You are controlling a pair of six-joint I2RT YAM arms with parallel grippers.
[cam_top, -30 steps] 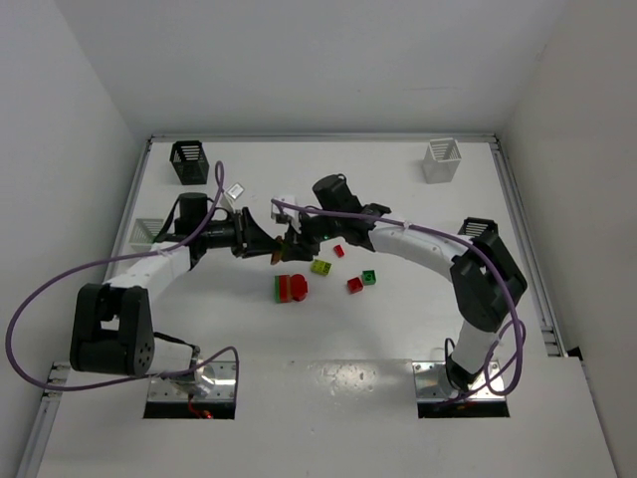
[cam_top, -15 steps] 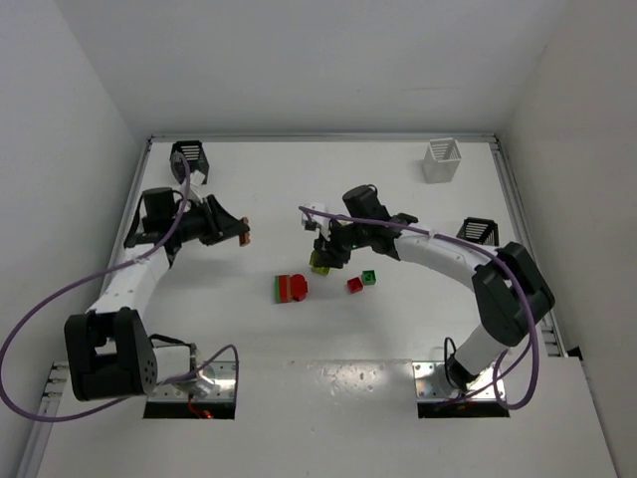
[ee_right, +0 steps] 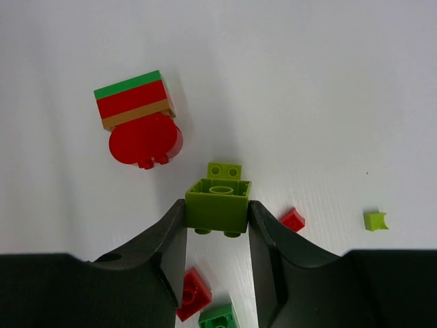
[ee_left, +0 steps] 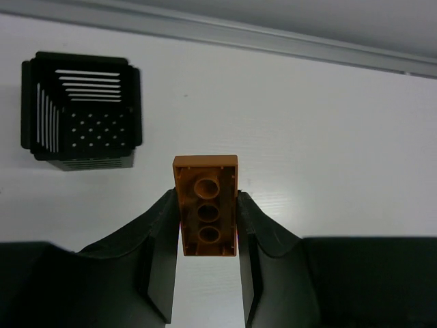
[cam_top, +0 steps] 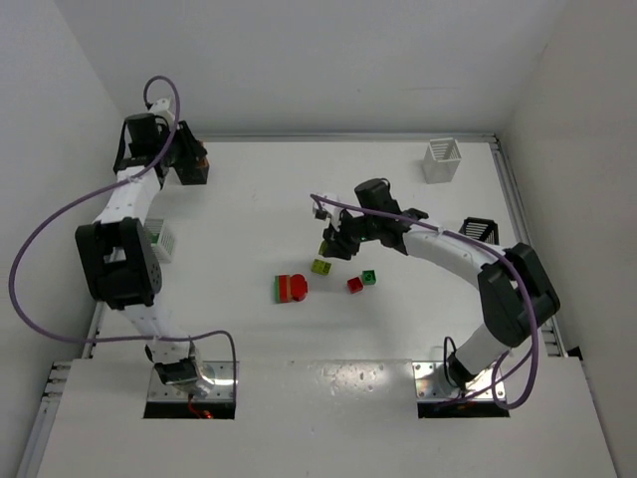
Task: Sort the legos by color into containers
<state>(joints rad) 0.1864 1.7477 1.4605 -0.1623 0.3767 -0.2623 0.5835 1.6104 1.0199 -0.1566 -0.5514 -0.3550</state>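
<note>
The orange-brown brick is still hanging beside the black basket, so the left gripper should next swing outward and to the left in its wrist view, over the opening (cam_top: 188,155) (ee_left: 82,104).
My left gripper (ee_left: 207,229) is shut on an orange-brown brick (ee_left: 207,205), held above the table just right of a black basket (ee_left: 82,109). In the top view this gripper (cam_top: 199,159) is at the back left corner by that basket (cam_top: 187,174). My right gripper (ee_right: 218,225) is shut on a yellow-green brick (ee_right: 218,205) and holds it above the loose legos at mid-table (cam_top: 333,244). Below it lie a small yellow-green plate (ee_right: 225,171), a red-green-tan stack (ee_right: 133,101) with a round red piece (ee_right: 145,140), and small red (ee_right: 193,294) and green (ee_right: 220,318) pieces.
A white basket (cam_top: 442,159) stands at the back right. A second black basket (cam_top: 478,231) sits at the right behind my right arm. Another white basket (cam_top: 159,239) is at the left edge beside my left arm. Walls close in on the left, back and right.
The grippers parted from mid-table. My left arm swung to the back left corner with the orange-brown brick. My right gripper drew a little right with the yellow-green brick.
</note>
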